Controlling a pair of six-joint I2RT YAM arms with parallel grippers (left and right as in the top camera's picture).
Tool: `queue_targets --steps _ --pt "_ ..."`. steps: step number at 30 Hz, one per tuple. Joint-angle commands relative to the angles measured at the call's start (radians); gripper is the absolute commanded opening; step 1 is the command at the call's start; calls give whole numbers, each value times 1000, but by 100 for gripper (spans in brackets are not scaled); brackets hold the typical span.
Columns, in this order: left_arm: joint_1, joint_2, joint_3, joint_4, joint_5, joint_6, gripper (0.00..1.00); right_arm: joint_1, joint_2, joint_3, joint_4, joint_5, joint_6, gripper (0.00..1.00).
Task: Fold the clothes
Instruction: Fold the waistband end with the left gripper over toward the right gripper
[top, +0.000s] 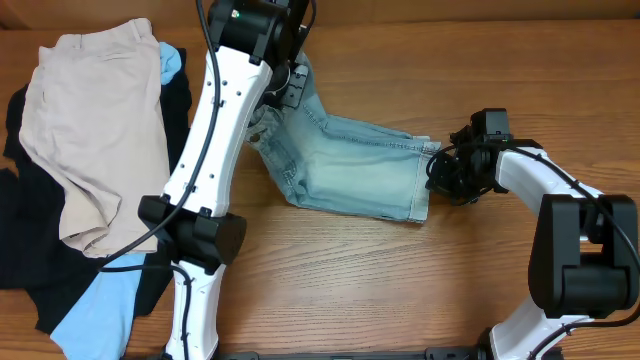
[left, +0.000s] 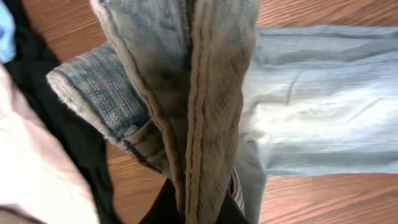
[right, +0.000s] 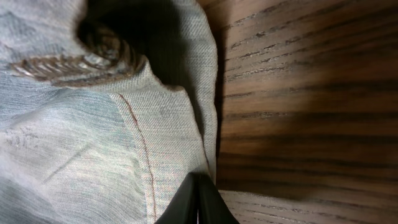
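I should carry the bunched waistband across the denim leg with my left gripper and let go of it at the leg's hemmed cuff (top: 422, 175), because my right gripper is pinching that cuff.
Light-wash denim shorts (top: 350, 165) lie across the middle of the table, one leg stretched to the right. My left gripper (top: 285, 90) is at the waist end and is shut on the bunched waistband, which hangs in folds in the left wrist view (left: 199, 208). My right gripper (top: 437, 170) is at the hemmed cuff (right: 168, 143). Its fingers are shut and pinch the cuff's edge at their tips (right: 199, 183). The rest of the clothes are piled at the left: beige shorts (top: 95, 130) on top of a black garment (top: 25, 250), with a sky-blue garment (top: 100, 310) underneath.
The pile fills the table's left side, just left of my left arm (top: 215, 130). Bare wood (top: 380, 280) shows in front of the denim shorts. My right arm's base (top: 570, 260) stands at the front right.
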Motion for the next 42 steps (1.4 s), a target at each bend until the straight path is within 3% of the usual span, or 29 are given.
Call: queue_targets --steps 1,21,24,27,28,29,35,42 --pt "-22 -32 16 29 119 -32 4 0 -5 -25 6 18 6 4" --pt "-248 219 -6 152 379 -33 4 0 -5 -25 5 15 9 4" --pt "-278 243 -6 177 380 -33 25 -3 -5 -25 5 0 10 4" --pt "-294 245 -6 203 382 -33 66 -11 -5 -24 21 -40 10 4" --pt "-297 245 -6 219 383 -33 93 -18 -5 -22 31 -65 10 4" --pt "-297 245 -6 226 385 -33 100 -23 -5 -19 35 -83 10 4" --pt "-266 244 11 231 385 -42 100 -57 -5 -2 32 -151 9 9" --pt "-147 242 131 135 385 -55 100 -68 -6 -2 7 -196 3 43"
